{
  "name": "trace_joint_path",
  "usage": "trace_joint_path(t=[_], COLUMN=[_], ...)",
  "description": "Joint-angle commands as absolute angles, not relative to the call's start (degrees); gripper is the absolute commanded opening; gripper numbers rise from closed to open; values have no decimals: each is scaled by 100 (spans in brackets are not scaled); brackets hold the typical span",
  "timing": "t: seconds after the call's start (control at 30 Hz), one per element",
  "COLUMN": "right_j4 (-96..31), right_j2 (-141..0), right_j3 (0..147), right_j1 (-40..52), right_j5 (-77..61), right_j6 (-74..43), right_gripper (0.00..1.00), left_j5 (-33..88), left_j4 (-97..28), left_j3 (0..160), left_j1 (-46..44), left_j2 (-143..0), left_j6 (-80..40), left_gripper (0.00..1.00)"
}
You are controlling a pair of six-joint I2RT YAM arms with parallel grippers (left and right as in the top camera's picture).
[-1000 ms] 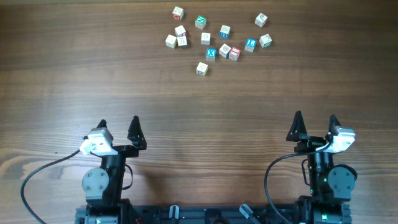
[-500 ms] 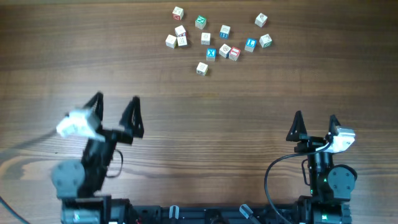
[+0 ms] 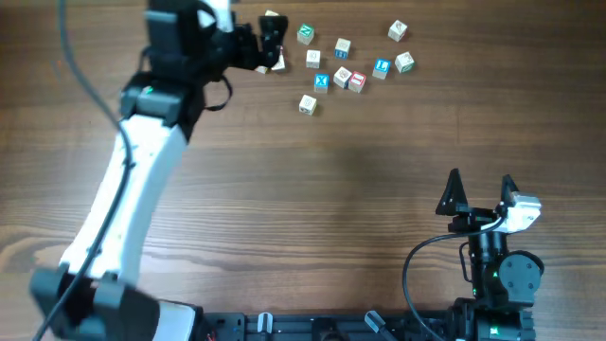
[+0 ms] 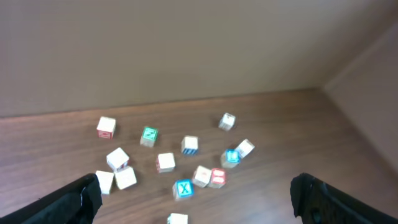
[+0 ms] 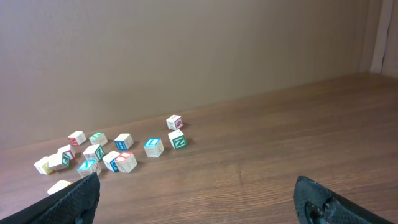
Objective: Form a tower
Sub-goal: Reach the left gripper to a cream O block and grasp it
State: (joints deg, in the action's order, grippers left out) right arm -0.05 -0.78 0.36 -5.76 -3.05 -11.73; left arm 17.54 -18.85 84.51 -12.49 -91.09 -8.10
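My left gripper will tilt its open fingers down and lower them around the lone pale cube (image 3: 308, 105), because the cube is below them and clear of its neighbours on every side.
A tower is out of view: every small letter cube (image 3: 322, 81) I see lies singly in a loose scatter at the far middle of the table. The scatter shows too in the left wrist view, with a pale cube nearest, and in the right wrist view (image 5: 153, 147). My left gripper (image 3: 261, 40) hangs open over the scatter's left end, nothing between its fingers (image 4: 81, 199). It hides a few of the cubes from overhead. My right gripper (image 3: 480, 180) stands open at the near right, far from the cubes, and is empty too (image 5: 196, 180).
The wooden table (image 3: 379, 152) ends at a plain wall (image 4: 186, 50) just behind the cubes. My left arm (image 3: 133, 170) stretches diagonally across the table's left half. A lone pale cube (image 3: 308, 104) lies nearest to me.
My left arm has swung up from its rest at the near edge and reached out to the cubes' left side, its gripper staying open. The right arm has not moved.
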Motion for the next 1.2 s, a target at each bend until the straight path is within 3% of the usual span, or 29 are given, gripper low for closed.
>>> trace_joint_path(t=[0.0, 0.3, 0.47, 0.73, 0.93, 1.17], right_j4=[12, 12, 12, 12, 12, 12], right_j2=[-43, -43, -43, -43, -43, -43], right_j3=[30, 30, 30, 30, 30, 30], right_j1=[-552, -552, -552, -552, -552, -552], right_j5=[-392, -392, -392, -392, -392, -392], right_j6=[-1210, -1210, -1208, -1208, -1208, -1205], right_gripper=[100, 100, 100, 100, 100, 100], left_j5=[1341, 1402, 150, 95, 8, -12], left_j4=[-1898, -2062, -1992, -1702, -1542, -1498], left_j3=[8549, 8549, 8549, 8549, 8549, 8552], left_j1=[-1455, -1848, -2502, -2626, -2626, -2626], left_j2=[-9686, -10868, -11754, -12466, -12571, -12569], left_j6=[-600, -150, 906, 1072, 1048, 1046], left_gripper=[100, 100, 100, 99, 68, 52])
